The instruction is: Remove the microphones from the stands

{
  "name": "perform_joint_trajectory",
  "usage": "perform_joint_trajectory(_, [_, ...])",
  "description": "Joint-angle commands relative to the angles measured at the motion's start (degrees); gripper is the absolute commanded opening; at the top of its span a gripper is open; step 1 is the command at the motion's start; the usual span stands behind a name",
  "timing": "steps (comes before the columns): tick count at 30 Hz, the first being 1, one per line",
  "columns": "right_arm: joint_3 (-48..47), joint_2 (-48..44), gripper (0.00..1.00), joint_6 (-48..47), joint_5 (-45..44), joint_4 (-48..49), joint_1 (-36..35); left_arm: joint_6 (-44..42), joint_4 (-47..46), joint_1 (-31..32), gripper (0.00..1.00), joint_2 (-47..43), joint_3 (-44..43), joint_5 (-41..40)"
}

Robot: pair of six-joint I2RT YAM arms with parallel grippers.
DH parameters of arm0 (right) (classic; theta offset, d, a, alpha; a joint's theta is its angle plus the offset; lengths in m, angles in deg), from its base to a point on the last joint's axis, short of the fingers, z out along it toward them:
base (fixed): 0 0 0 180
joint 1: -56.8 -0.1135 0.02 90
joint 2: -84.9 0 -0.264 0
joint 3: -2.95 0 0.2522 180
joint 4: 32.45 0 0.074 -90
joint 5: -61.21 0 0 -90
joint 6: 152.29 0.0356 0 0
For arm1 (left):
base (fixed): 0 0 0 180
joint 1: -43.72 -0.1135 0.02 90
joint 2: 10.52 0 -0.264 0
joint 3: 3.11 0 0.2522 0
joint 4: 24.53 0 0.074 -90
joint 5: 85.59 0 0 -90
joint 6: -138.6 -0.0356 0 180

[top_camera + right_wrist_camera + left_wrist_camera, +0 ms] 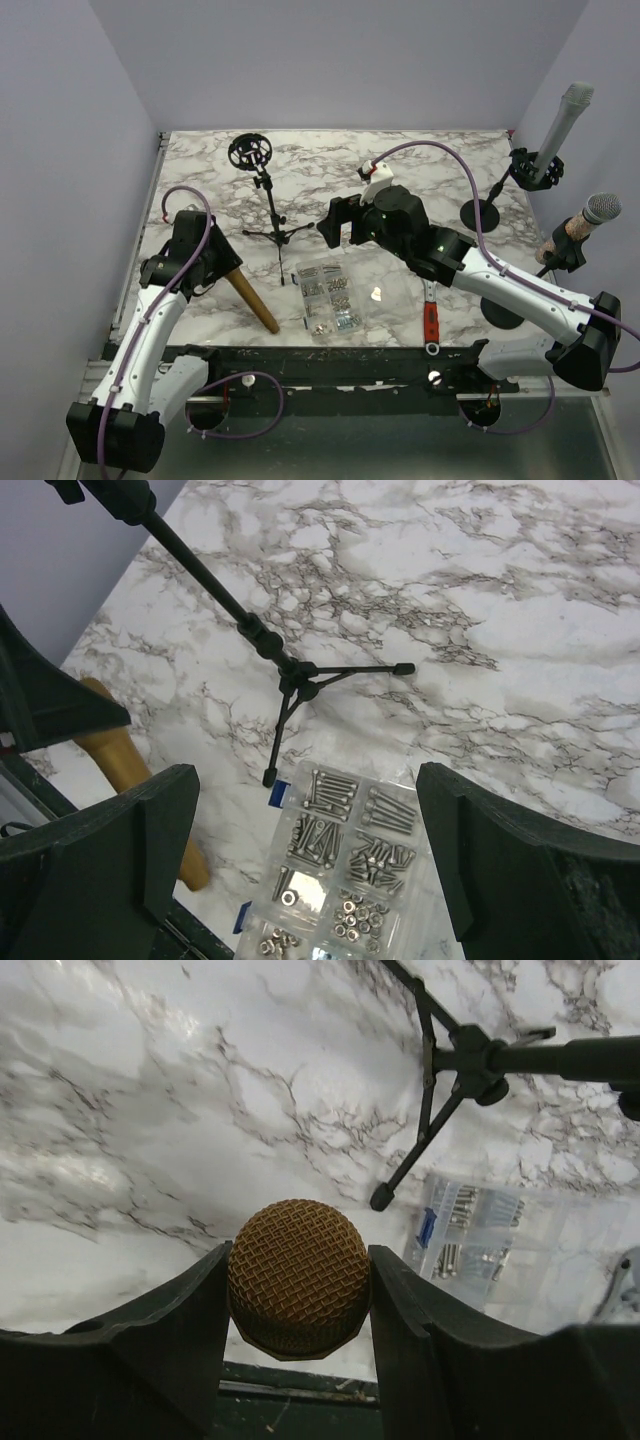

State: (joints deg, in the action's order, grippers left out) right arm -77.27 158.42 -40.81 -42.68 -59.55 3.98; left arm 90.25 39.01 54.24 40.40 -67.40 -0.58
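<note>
My left gripper should lower the microphone next until it lies on the tabletop, because the shock mount (250,152) is empty and the gold mesh head hangs above marble.
My left gripper (218,262) is shut on the gold mesh head of a microphone (298,1275). Its tan handle (252,300) slants toward the table's front edge, low over the marble; I cannot tell if it touches. In the right wrist view the handle (115,760) shows at the left. The black tripod stand (272,212) stands apart behind it, and its round shock mount (250,152) is empty. The stand also shows in the left wrist view (470,1060) and the right wrist view (290,670). My right gripper (335,222) is open and empty, above the table to the right of the stand.
A clear box of screws and nuts (328,295) lies front-centre, under my right gripper (305,780). A red-handled tool (431,320) lies to its right. Two more stands at the far right hold a grey microphone (562,125) and a silver-headed microphone (600,210).
</note>
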Motion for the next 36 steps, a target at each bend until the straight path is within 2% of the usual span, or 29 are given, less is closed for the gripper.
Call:
perform_joint_trajectory(1, [1.2,-0.4,1.0,0.8,0.7,0.2,-0.4,9.3,-8.7,-3.7,0.0,-0.2,7.4,15.1])
perform_joint_trajectory(9, [1.4,-0.7,1.0,0.8,0.5,0.0,-0.4,13.0,-16.1,-9.2,0.0,3.7,17.1,14.6])
perform_joint_trajectory(15, [1.8,-0.1,1.0,0.8,0.7,0.4,-0.4,15.0,-22.0,-13.7,0.0,8.4,20.7,15.4])
perform_joint_trajectory(23, [1.9,0.8,1.0,0.7,0.6,0.9,-0.4,16.6,-26.1,-16.0,0.14,13.1,21.6,15.4])
perform_joint_trajectory(25, [1.9,1.0,1.0,0.7,0.4,0.9,-0.4,17.0,-26.1,-16.3,0.22,13.9,21.8,15.1])
perform_joint_trajectory(33, [1.7,2.1,1.0,0.6,0.5,1.1,-0.4,16.5,-25.5,-16.6,0.69,14.0,22.4,14.0])
perform_joint_trajectory(36, [1.5,2.6,1.0,0.6,0.7,1.1,-0.4,16.3,-25.3,-16.7,0.82,13.3,22.4,13.9])
